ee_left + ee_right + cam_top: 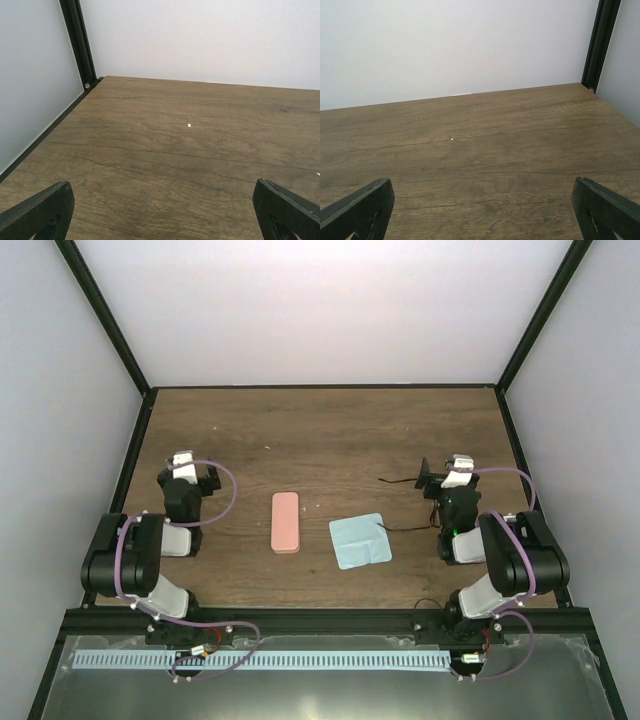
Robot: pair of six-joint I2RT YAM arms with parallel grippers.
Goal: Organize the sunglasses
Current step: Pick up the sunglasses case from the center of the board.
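My left gripper will next swing toward the case (285, 523) to its right in the top view and lower astride the case's middle, with bare wood beyond both its sides.
The sunglasses (399, 481) lie on the table at the right, mostly hidden under my right arm. Only two thin black temple arms stick out to the left, one beside the gripper and one nearer, touching the cloth's corner. The salmon-pink case (285, 523) lies closed in the middle of the table. The light blue cloth (360, 540) lies flat to its right. My right gripper (446, 473) is open and empty above the glasses; in its wrist view (482, 200) only bare wood shows. My left gripper (191, 474) is open and empty at the left, over bare wood in its wrist view (162, 200).
The wooden table (320, 430) is closed in by white walls and a black frame (100, 320). A black corner post (77, 40) shows in the left wrist view, another post (600, 42) in the right wrist view.
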